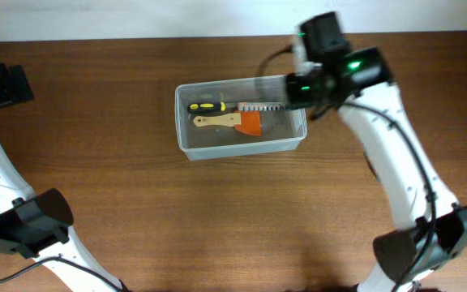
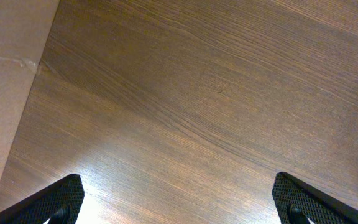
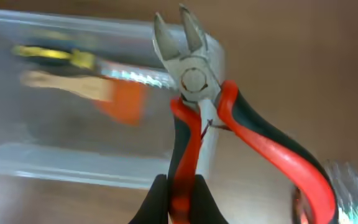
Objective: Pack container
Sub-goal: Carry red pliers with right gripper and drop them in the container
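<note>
The robot should swing its right gripper across and down to let go of the pliers (image 3: 197, 93) beside the wooden handle, because that spot is below the gripper, to its left in the overhead view.
The clear plastic container (image 1: 186, 138) sits on the table at the back middle; it also shows in the right wrist view (image 3: 73, 168). Inside lie a yellow-and-black handled tool (image 1: 207, 106), a scraper with a wooden handle and orange blade (image 1: 232, 122), and a clear case of bits (image 1: 259, 107). My right gripper (image 3: 180, 199) is shut on one handle of red-and-black cutting pliers (image 3: 197, 93), held above the container's right end. My left gripper (image 2: 179, 202) is open over bare table, holding nothing.
A brown cardboard surface (image 2: 8, 93) lies along the left edge of the left wrist view. A shiny clear object (image 3: 347, 186) shows blurred at the lower right of the right wrist view.
</note>
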You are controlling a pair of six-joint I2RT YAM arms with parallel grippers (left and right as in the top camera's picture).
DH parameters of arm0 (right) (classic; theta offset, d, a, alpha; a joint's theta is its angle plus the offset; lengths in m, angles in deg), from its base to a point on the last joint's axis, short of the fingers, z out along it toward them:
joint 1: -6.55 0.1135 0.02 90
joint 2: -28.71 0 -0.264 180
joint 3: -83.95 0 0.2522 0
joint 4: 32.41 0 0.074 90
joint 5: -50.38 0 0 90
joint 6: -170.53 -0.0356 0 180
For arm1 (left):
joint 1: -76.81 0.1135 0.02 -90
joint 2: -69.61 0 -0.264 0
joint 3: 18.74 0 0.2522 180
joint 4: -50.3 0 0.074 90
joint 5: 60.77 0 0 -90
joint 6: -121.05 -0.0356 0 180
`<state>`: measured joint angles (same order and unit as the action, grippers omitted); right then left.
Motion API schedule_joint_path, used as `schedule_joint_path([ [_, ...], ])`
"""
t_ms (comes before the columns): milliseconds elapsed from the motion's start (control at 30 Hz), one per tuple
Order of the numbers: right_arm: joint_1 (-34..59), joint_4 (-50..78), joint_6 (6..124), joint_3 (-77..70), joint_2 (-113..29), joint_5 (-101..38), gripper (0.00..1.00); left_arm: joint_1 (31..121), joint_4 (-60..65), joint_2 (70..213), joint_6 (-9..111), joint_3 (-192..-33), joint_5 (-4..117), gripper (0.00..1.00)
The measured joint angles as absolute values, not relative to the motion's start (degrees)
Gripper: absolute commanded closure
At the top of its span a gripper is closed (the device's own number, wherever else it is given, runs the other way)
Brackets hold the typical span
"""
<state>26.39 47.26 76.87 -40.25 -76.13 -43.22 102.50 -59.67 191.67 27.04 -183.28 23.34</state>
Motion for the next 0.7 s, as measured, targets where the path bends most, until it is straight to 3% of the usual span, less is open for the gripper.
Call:
schedule_joint_path([
  [267, 39.59, 35.37, 97.68, -40.27, -80.52, -42.59, 0.96, 102.5, -59.67, 191.67, 27.06, -183.28, 23.43, 0.01],
  [600, 41.79, 35.15, 113.42, -40.16, -95.98, -35.72, 0.96, 102.5, -59.67, 191.67, 27.06, -183.28, 23.45, 0.01],
  [633, 41.95, 35.37, 113.85, -40.16, -97.18, -35.44, 0.89, 102.5, -59.67, 191.67, 27.06, -183.28, 23.43, 0.01],
  [700, 42.38, 35.76, 114.53, -40.07, -98.6, -35.31, 0.58, 102.5, -59.67, 191.67, 27.06, -183.28, 23.43, 0.01],
])
